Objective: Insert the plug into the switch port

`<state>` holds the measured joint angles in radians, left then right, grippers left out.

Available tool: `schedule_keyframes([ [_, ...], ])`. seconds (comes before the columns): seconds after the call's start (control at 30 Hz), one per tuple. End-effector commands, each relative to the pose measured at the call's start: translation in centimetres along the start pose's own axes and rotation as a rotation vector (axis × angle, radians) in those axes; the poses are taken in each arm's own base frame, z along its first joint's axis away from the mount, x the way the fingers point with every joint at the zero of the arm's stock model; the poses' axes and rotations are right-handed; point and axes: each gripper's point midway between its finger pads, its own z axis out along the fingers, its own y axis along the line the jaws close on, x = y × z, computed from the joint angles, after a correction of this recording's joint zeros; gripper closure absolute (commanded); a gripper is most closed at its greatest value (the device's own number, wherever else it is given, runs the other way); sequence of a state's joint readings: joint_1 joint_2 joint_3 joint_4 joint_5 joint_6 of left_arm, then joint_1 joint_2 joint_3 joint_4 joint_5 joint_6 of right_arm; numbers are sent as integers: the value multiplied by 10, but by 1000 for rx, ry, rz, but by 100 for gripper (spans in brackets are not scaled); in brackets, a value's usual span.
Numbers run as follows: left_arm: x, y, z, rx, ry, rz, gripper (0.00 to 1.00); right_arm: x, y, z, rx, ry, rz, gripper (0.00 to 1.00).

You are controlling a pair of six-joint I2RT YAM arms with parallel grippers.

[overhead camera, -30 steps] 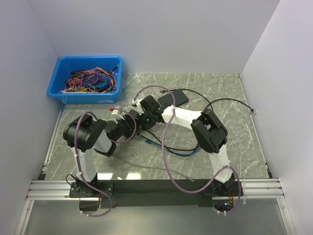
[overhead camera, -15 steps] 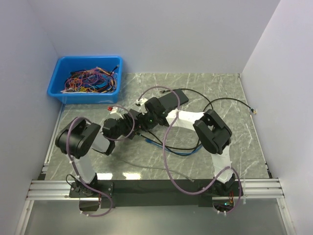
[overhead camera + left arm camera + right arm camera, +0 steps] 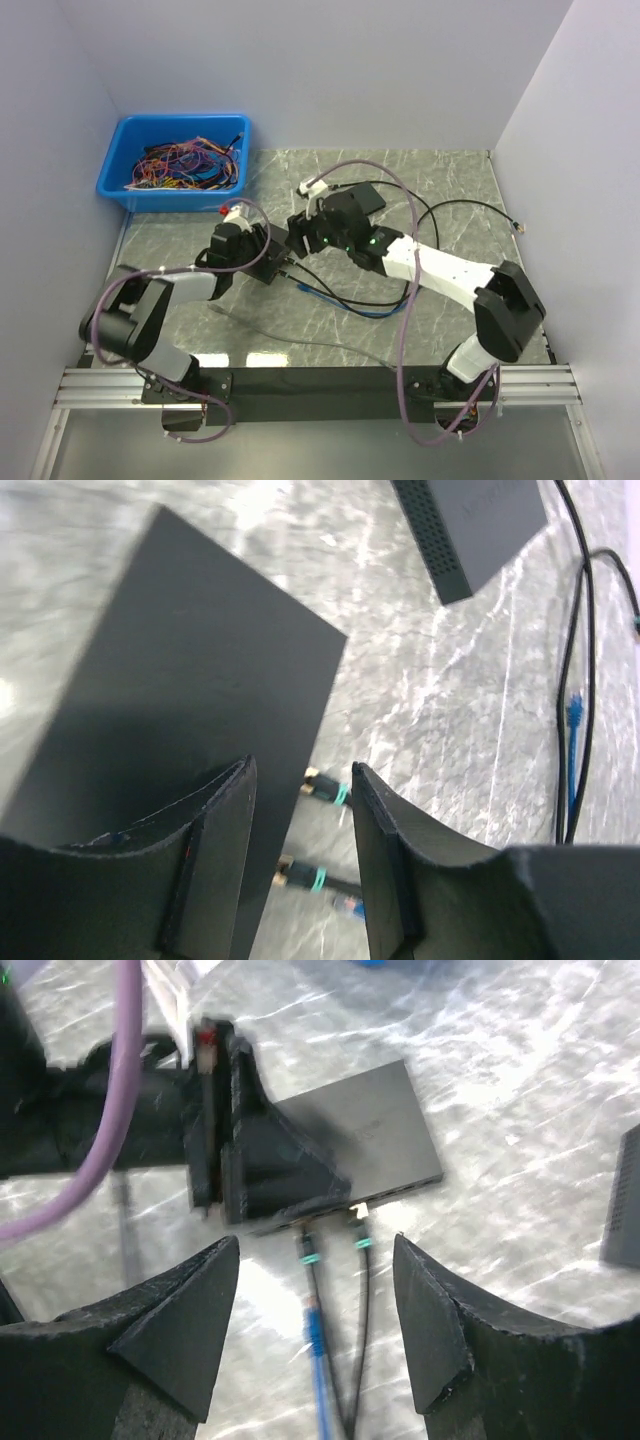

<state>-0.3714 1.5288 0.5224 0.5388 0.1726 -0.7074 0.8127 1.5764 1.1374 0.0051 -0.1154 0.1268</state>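
Note:
Next I need to swing my right gripper across and down to close on the blue cable's loose end, which lies below it and to its right in the top view.
The switch (image 3: pixel 370 1130) is a flat black box lying on the marble table (image 3: pixel 450 180). Two black plugs with teal bands (image 3: pixel 310 1255) (image 3: pixel 361 1240) meet its front face side by side; how deep they sit I cannot tell. My right gripper (image 3: pixel 315 1245) hangs open just behind them, touching neither. In the left wrist view the same plugs (image 3: pixel 328 792) (image 3: pixel 305 879) show between my left gripper's (image 3: pixel 300 770) parted jaws. One left finger lies over the switch top (image 3: pixel 180 660), the other beyond its front edge. In the top view the grippers (image 3: pixel 262 255) (image 3: pixel 298 240) are apart, only the left one over the switch.
A second black box (image 3: pixel 362 195) lies behind the switch. A blue bin (image 3: pixel 180 160) of coloured wires stands at the back left. Black and blue cables (image 3: pixel 375 313) trail right and forward from the plugs. A loose black cable ends at the far right (image 3: pixel 517 228).
My right gripper has opened and drawn back from the plugs, its arm stretching out. The left arm has lowered, its gripper staying at the switch.

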Motion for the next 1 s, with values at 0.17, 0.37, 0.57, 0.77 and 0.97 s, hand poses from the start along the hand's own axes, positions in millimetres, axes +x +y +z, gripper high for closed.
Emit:
schedule_keyframes([
  [0.17,-58,-10,-55,-114,-115,67,50,88,-18,-25,352,170,55,35],
  [0.37,-76,-11,-97,-148,-246,82,47,119,-87,-94,592,144,315,41],
  [0.57,-63,3,-95,-159,-243,67,48,129,-177,-143,821,104,545,41],
  [0.77,-51,5,-92,-140,-210,69,49,151,-234,-156,960,182,658,43],
  [0.97,-42,5,-89,-116,-180,59,50,170,-263,-162,1038,244,704,44],
])
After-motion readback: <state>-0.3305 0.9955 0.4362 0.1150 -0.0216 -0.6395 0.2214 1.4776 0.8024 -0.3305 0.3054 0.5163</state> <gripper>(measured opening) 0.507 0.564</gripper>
